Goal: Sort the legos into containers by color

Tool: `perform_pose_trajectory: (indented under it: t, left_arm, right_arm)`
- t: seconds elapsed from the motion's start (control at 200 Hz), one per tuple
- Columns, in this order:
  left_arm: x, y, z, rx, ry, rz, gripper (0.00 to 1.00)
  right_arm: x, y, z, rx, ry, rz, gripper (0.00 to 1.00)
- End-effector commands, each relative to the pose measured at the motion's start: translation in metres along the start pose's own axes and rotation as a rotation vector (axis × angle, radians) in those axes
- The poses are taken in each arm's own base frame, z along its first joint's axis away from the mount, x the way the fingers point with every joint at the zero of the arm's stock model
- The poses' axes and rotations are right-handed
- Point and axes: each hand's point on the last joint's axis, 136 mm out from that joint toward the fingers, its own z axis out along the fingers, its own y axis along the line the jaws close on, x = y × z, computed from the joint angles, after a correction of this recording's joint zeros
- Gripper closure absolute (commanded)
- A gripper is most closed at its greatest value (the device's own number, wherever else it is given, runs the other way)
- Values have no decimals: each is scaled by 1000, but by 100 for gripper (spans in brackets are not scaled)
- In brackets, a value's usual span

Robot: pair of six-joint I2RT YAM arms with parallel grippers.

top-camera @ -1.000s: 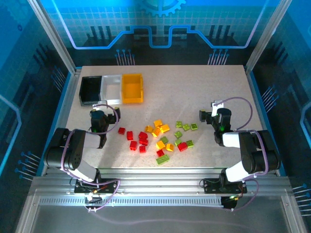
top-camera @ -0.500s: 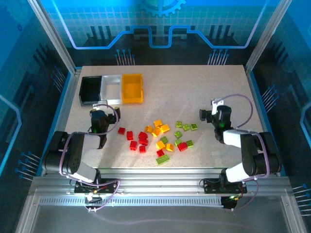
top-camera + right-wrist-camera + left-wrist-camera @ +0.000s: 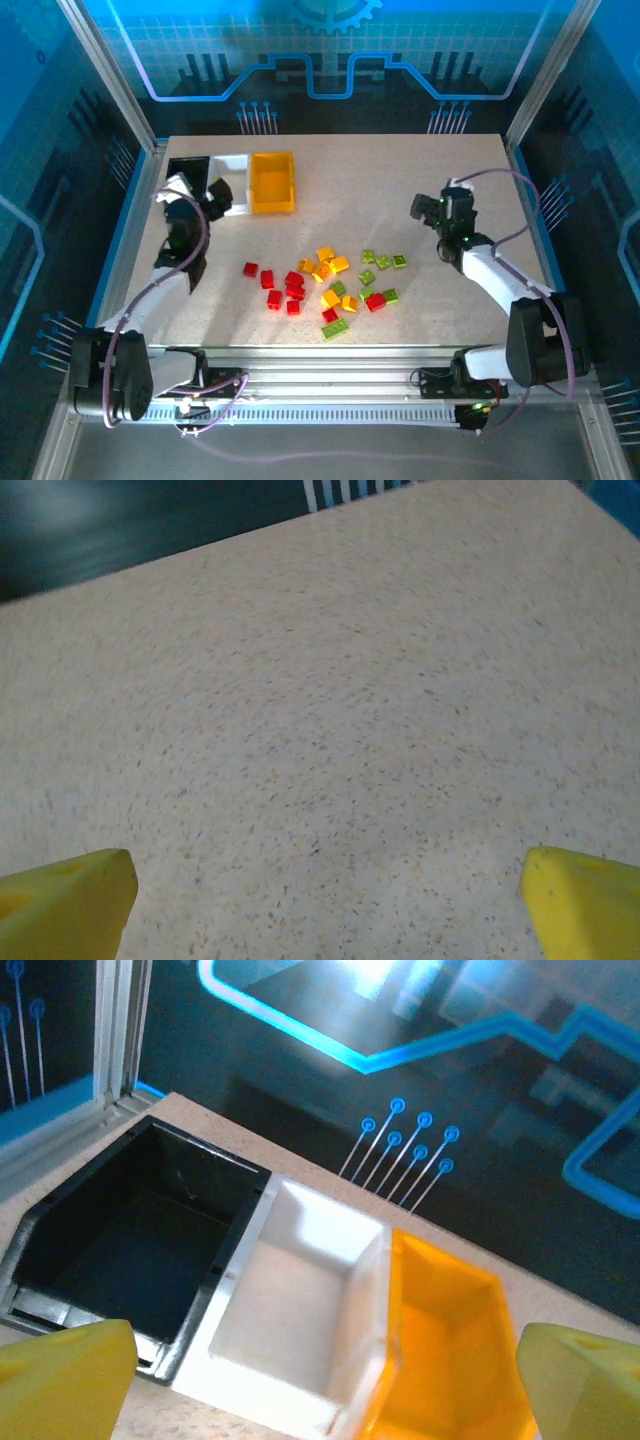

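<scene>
My left gripper moves across toward the yellow-orange bin (image 3: 271,181) next and down, astride the touching sides of the white and yellow-orange bins, because their rims adjoin.
The legos lie loose mid-table: a red group (image 3: 285,290), yellow-orange ones (image 3: 325,266) and lime green ones (image 3: 383,262). The containers stand in a row at the far left: black bin (image 3: 186,175), white bin (image 3: 232,178), yellow-orange bin (image 3: 271,181). My left gripper (image 3: 208,192) hovers open just in front of the black and white bins. In the left wrist view the black bin (image 3: 130,1240), white bin (image 3: 300,1320) and yellow-orange bin (image 3: 450,1360) all look empty, seen between the left gripper's (image 3: 325,1390) spread fingers. My right gripper (image 3: 425,207) is open over bare table, right of the legos; nothing lies between the right gripper's (image 3: 325,910) fingers.
The speckled table (image 3: 400,180) has free room behind the legos and to the right. Metal frame posts (image 3: 140,130) and blue glowing walls ring the table. The table's left edge runs close beside the black bin.
The left arm has lifted its gripper almost straight up, just in front of the bins. The right gripper has risen and moved a little farther back. The legos have not moved.
</scene>
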Motion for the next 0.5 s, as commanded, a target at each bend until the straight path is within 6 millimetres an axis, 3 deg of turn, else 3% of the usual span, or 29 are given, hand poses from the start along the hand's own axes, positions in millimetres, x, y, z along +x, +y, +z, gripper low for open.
perform_pose_trajectory:
  t: [0.0, 0.105, 0.135, 0.2, 0.24, 0.495]
  left_arm:
    - [9, -16, 9, 91, 156, -206, 1]
    - [14, -40, 21, 198, 230, -216, 1]
    - [15, -48, 27, 217, 263, -194, 1]
    - [29, -59, 40, 206, 371, -115, 1]
    - [36, -64, 48, 187, 424, -52, 7]
    - [84, -43, 107, -89, 589, 180, 20]
  right_arm:
    - [26, 7, 10, -68, 177, 245, 0]
    - [41, 28, 11, -122, 274, 154, 0]
    - [35, 36, 11, -126, 278, 118, 0]
    - [42, 44, 10, -106, 319, 40, 0]
    - [45, 46, 9, -96, 335, 12, 0]
    - [61, 55, 4, -129, 392, 8, 0]
